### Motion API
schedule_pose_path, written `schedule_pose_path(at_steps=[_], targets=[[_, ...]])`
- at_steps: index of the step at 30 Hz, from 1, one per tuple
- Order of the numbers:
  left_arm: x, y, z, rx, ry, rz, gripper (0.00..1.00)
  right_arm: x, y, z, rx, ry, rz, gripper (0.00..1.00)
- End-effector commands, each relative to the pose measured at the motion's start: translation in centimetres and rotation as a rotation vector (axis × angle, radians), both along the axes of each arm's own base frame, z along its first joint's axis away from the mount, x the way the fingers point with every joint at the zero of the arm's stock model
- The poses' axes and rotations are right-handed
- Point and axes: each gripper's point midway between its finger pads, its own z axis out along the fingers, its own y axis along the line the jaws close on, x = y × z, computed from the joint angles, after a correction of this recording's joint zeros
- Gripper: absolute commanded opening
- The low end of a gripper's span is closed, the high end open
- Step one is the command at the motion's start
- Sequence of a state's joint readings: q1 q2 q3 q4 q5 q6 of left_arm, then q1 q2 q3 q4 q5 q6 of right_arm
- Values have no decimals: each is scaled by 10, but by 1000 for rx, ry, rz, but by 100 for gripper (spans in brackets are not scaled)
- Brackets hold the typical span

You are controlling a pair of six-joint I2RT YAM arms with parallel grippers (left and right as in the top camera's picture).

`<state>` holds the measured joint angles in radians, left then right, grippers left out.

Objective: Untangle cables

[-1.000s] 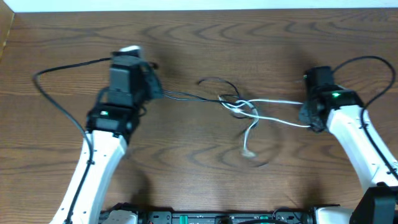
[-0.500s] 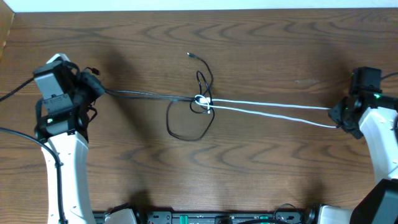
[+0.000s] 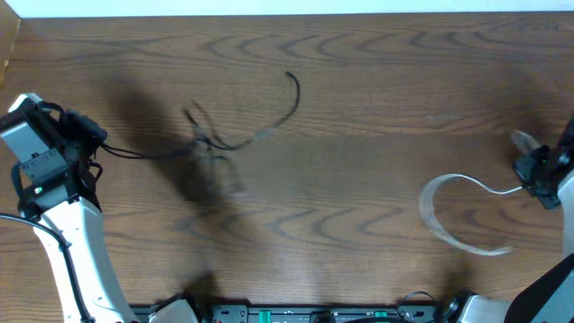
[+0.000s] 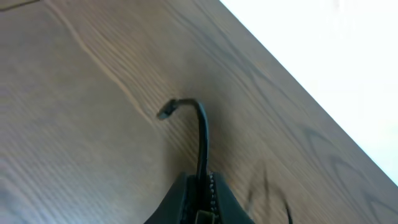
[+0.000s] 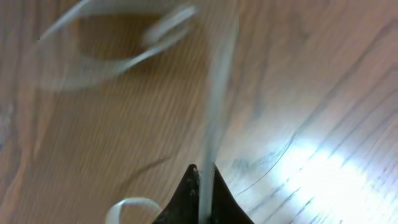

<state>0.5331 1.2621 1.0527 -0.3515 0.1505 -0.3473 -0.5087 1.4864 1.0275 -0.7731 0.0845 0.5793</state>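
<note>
The black cable (image 3: 291,94) is clear of the white one, so my left gripper will move over to the bare middle of the table and release the black cable.
The black cable (image 3: 291,94) lies motion-blurred across the left half of the table and is no longer wound into the white one. My left gripper (image 3: 94,139) at the far left is shut on it. In the left wrist view the black cable (image 4: 202,140) rises out of the closed jaws of the left gripper (image 4: 200,182) to a small bent plug end (image 4: 165,114). The white cable (image 3: 466,177) curls in a loose loop at the right, with my right gripper (image 3: 525,170) shut on it. The right wrist view shows the white cable (image 5: 214,106) pinched in the right gripper (image 5: 202,173).
The brown wooden table (image 3: 359,117) ends at a white strip along its far edge (image 3: 287,15). A thick black lead (image 3: 31,220) runs along my left arm. The robot base rail (image 3: 314,314) sits at the near edge.
Both arms have swung further outward. The knot at the centre has come apart: the white cable sprang right into a loop, and the black cable whipped left.
</note>
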Motion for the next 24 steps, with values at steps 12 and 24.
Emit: schedule_pose_path(at_steps=[12,24], targets=[[11,-51,-4,-83,0,-166,8,40,54,7,58,-83,335,1],[29,-172,-8,-85,41,-498,8,76,148,19,99,-203,815,1]])
